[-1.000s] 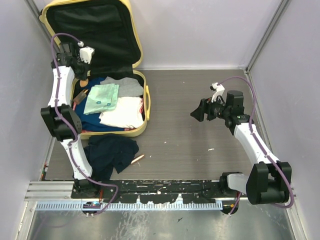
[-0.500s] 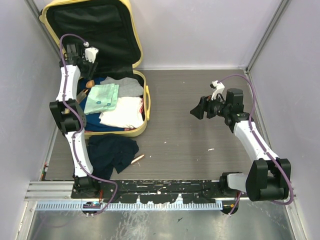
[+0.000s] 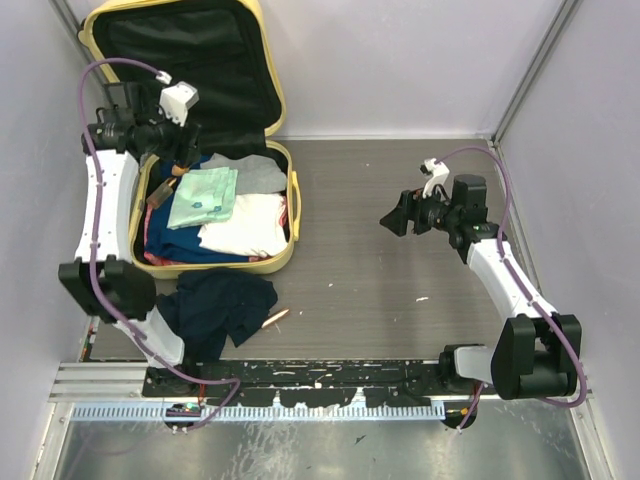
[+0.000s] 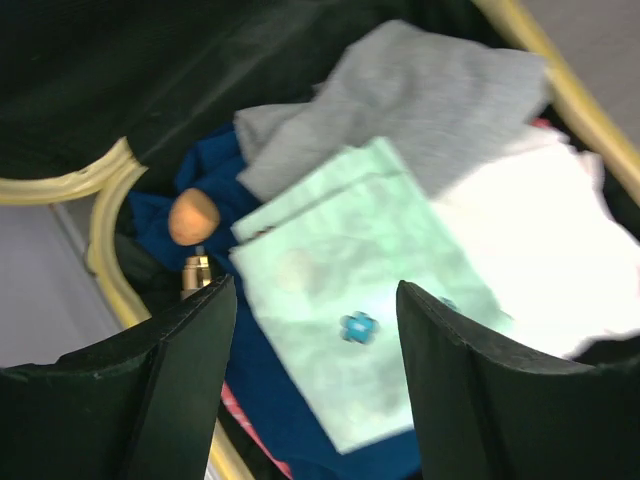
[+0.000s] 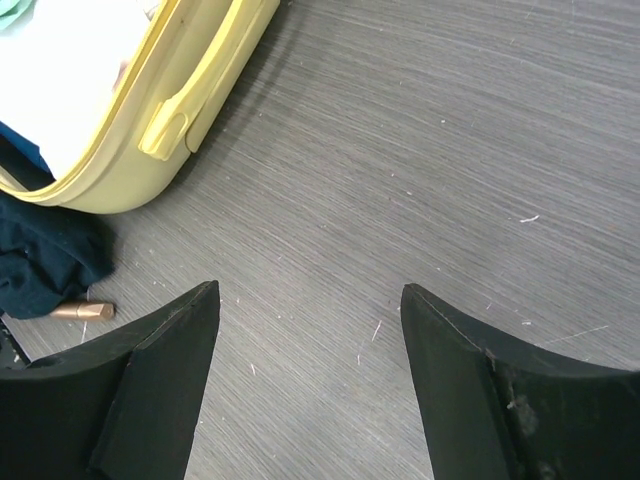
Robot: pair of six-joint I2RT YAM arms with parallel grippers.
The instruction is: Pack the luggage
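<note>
I should next move my left gripper back and to the right in the top view, then down onto the copper-coloured tube (image 3: 276, 317), because the tube is still outside the suitcase.
The luggage (image 3: 291, 214) is a pale-yellow suitcase lying open at the back left, its black-lined lid (image 3: 180, 50) propped up. Inside lie a mint-green folded cloth (image 3: 205, 197) (image 4: 360, 330), a white cloth (image 3: 245, 225), a grey cloth (image 3: 250, 170) (image 4: 420, 100) and a blue garment (image 3: 170, 245). A small tan-tipped item (image 4: 193, 216) rests by the left rim (image 4: 105, 200). My left gripper (image 3: 188, 150) (image 4: 315, 290) hovers open over the suitcase's back left corner, nothing between its fingers. My right gripper (image 3: 392, 222) (image 5: 310, 290) stands open above bare table, right of the suitcase (image 5: 190, 110).
A dark navy garment (image 3: 225, 305) (image 5: 45, 265) lies crumpled on the table in front of the suitcase, with a copper-coloured tube (image 3: 275, 318) (image 5: 83, 311) beside it. Grey walls close in the table on the left, back and right.
My left gripper has gone from shut to open above the suitcase, and the left arm's elbow has swung out to the left. The right arm has barely moved.
</note>
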